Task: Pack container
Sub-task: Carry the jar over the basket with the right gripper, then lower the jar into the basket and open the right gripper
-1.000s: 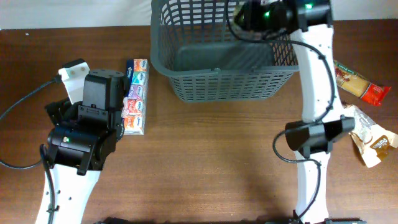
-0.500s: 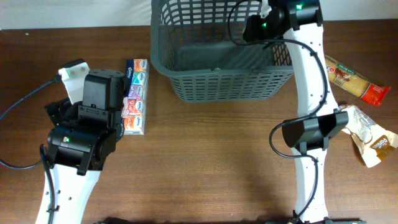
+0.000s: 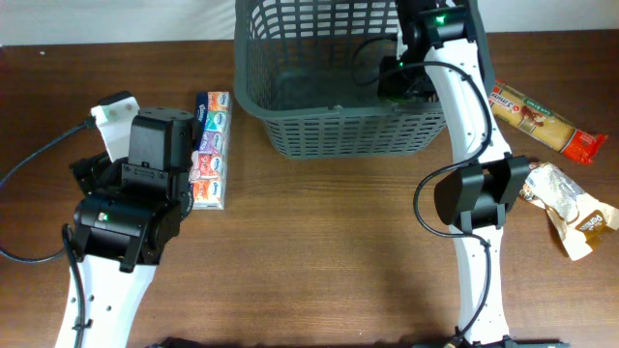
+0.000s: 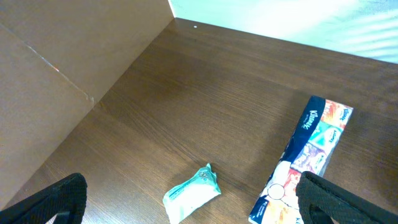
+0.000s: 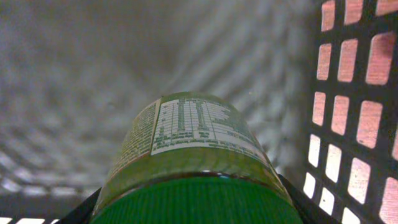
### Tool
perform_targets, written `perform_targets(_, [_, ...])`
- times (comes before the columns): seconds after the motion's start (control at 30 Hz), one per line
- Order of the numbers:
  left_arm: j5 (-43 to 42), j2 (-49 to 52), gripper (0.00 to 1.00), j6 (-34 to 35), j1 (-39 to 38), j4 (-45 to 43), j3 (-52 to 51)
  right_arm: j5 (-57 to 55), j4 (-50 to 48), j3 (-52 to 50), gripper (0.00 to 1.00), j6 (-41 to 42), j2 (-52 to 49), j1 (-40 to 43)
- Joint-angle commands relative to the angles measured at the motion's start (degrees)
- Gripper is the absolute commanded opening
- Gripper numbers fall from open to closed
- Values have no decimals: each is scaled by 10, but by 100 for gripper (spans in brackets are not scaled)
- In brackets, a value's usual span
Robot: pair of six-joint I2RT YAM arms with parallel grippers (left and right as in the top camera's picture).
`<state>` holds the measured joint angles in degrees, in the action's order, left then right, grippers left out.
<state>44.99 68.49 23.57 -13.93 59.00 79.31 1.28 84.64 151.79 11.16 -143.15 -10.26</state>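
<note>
My right gripper holds the green-lidded jar beside the basket's slotted side. It will go down a little there next, then put the jar on the basket's base (image 3: 385, 93).
The dark grey lattice basket (image 3: 338, 130) stands at the back middle of the table. My right gripper (image 3: 397, 77) reaches down inside it near its right wall. In the right wrist view the right gripper (image 5: 193, 214) is shut on a green-lidded jar (image 5: 196, 140) with a printed label, held above the basket's solid base (image 5: 74, 81), beside the slotted wall (image 5: 348, 112). My left gripper (image 4: 193, 205) is open and empty, high over the table at the left, with a small teal packet (image 4: 194, 191) below it.
A long pack of Kleenex tissues (image 3: 211, 150) lies left of the basket, next to the left arm, and shows in the left wrist view (image 4: 311, 155). A red and yellow packet (image 3: 544, 121) and a brown bag (image 3: 573, 208) lie at the far right.
My right gripper has moved from the basket's back right rim forward and down into the basket with the jar. The left arm has not moved.
</note>
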Motion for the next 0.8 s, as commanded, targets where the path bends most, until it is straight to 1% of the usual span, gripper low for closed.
perform_targets(0.0, [2,2,100,6,3,1,8,-10,4,-5,4,-4,0,-1])
perform_targets(0.3, [2,2,100,6,3,1,8,-11,16,-5,7,-4,0,-1])
perform_targets(0.5, [2,2,100,6,3,1,8,-12,20,-6,7,-4,-8,-1])
perform_targets(0.63, [2,2,100,6,3,1,8,-11,16,-24,7,-4,-9,-1])
perform_targets(0.67, [2,2,99,6,3,1,8,-12,15,-28,9,-4,-9,-1])
perform_targets(0.77, [2,2,100,6,3,1,8,-12,16,-31,20,-4,-9,-1])
